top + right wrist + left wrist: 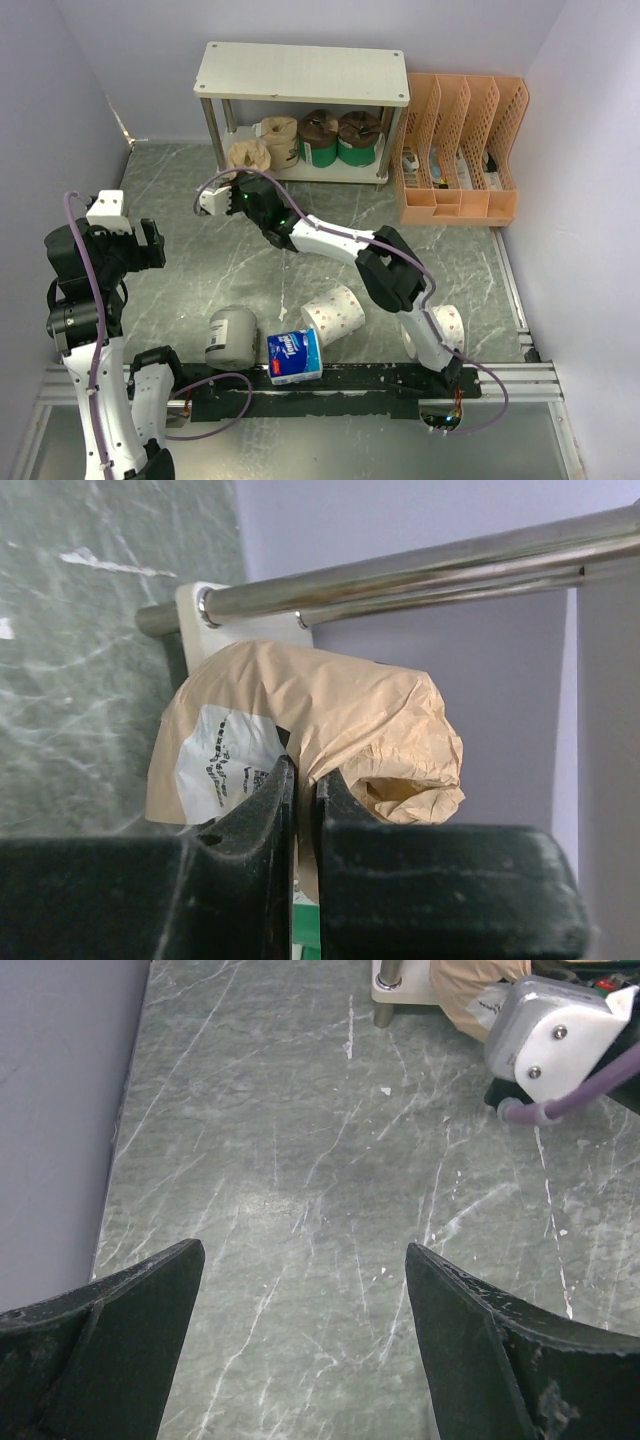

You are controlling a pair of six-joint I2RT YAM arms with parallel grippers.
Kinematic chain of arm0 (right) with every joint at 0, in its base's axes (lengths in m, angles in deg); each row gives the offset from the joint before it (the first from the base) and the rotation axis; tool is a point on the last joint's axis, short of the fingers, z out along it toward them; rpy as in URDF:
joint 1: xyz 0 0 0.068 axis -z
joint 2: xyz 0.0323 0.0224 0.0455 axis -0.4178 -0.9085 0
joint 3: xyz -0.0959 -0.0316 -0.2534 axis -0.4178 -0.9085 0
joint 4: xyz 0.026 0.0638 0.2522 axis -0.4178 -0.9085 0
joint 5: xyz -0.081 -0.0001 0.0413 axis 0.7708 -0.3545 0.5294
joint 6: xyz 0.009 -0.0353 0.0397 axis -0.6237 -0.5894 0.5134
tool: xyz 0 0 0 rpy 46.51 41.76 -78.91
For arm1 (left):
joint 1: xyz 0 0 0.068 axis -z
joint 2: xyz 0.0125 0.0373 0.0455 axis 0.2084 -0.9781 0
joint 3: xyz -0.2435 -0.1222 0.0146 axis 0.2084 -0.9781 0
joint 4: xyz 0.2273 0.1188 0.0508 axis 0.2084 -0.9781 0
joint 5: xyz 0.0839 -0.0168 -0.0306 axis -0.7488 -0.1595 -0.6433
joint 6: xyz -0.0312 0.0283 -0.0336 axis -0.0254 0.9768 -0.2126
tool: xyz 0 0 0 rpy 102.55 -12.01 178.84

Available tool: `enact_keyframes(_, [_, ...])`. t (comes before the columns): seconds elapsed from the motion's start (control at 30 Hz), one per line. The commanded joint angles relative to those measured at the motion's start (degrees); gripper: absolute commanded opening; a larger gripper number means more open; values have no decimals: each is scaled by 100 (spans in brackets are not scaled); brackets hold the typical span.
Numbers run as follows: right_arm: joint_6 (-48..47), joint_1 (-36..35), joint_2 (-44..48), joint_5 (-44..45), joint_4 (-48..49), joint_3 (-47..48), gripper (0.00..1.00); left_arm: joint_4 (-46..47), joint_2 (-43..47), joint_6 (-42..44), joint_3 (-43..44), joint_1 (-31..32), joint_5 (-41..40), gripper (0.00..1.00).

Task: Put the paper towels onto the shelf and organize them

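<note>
The lower level's bare end (243,133) beside the other kraft roll is outward of my right gripper, so my right gripper should push outward and let go of the roll's wrapper.
The off-white shelf (300,75) stands at the back. Its lower tier holds two brown-and-green rolls (338,138) and a tan kraft roll (278,140). A second tan kraft roll (247,155) hangs from my right gripper at the tier's left front. My right gripper (232,183) is shut on that roll's wrapper (330,710), fingers (265,800) pinching a fold under the shelf's metal leg (400,575). My left gripper (305,1260) is open and empty over bare table at the left (150,245). A grey roll (231,337), a blue-and-white pack (294,356) and two white dotted rolls (335,313) (448,325) lie near the front.
An orange perforated file organizer (460,150) stands right of the shelf. The shelf's top board holds nothing. Grey walls close in on the left and right. A black rail (340,385) runs along the near edge. The right wrist camera housing (560,1030) shows in the left wrist view.
</note>
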Motion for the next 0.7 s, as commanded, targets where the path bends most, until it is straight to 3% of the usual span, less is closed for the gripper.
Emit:
enact_keyframes(0.0, [-689,286,-235,-377,805,539,0,50,66,-34,64,-49,-104,94])
enact_keyframes(0.67, [146,953,-1845,-1203,1374,2216,0,99,94,-61,29,-89,-223,94])
